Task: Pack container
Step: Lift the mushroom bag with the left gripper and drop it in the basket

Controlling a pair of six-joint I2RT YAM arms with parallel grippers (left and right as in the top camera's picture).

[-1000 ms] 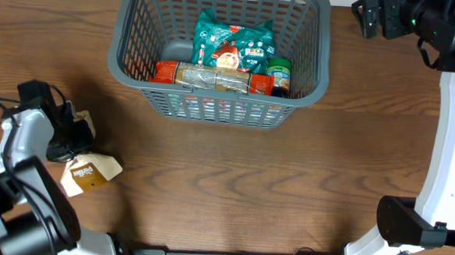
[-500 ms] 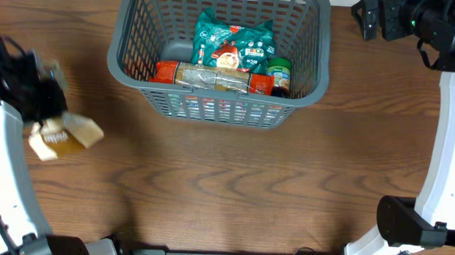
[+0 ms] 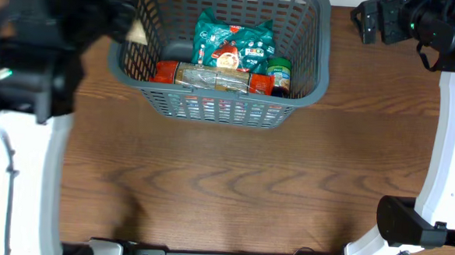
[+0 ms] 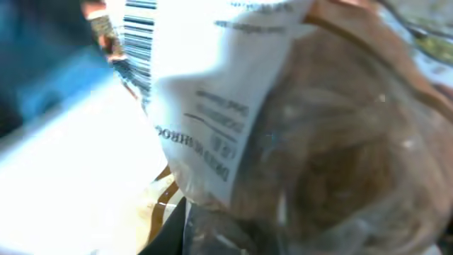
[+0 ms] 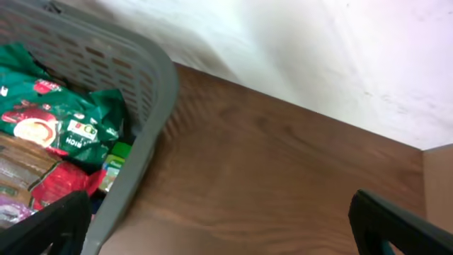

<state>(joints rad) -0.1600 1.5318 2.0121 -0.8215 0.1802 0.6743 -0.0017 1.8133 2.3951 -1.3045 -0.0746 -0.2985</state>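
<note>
I need to move my left gripper across, lower it and let go of the clear packet, because the container's bare bottom beside the green packet is below and to the gripper's right in the overhead view.
The container (image 3: 215, 105) is a dark grey slotted basket at the back middle of the table. It holds a green packet (image 3: 233, 43), a long red and brown packet (image 3: 214, 78) and a small green-lidded jar (image 3: 278, 71). My left gripper (image 3: 121, 14), blurred, is above the container's left rim, shut on a clear packet with brown contents and a white barcode label (image 3: 137, 27). That packet fills the left wrist view (image 4: 318, 142). My right gripper (image 3: 367, 18) is open and empty beyond the container's right side. The right wrist view shows the container's rim (image 5: 152, 106).
The wooden table (image 3: 232, 190) spreads in front of the container. The right arm's white base (image 3: 410, 223) stands at the front right. A pale wall (image 5: 318, 49) lies behind the table's far edge.
My left arm has lifted the brown packet off the table at the left and swung it up and right to the container's left rim. The right arm has not moved.
</note>
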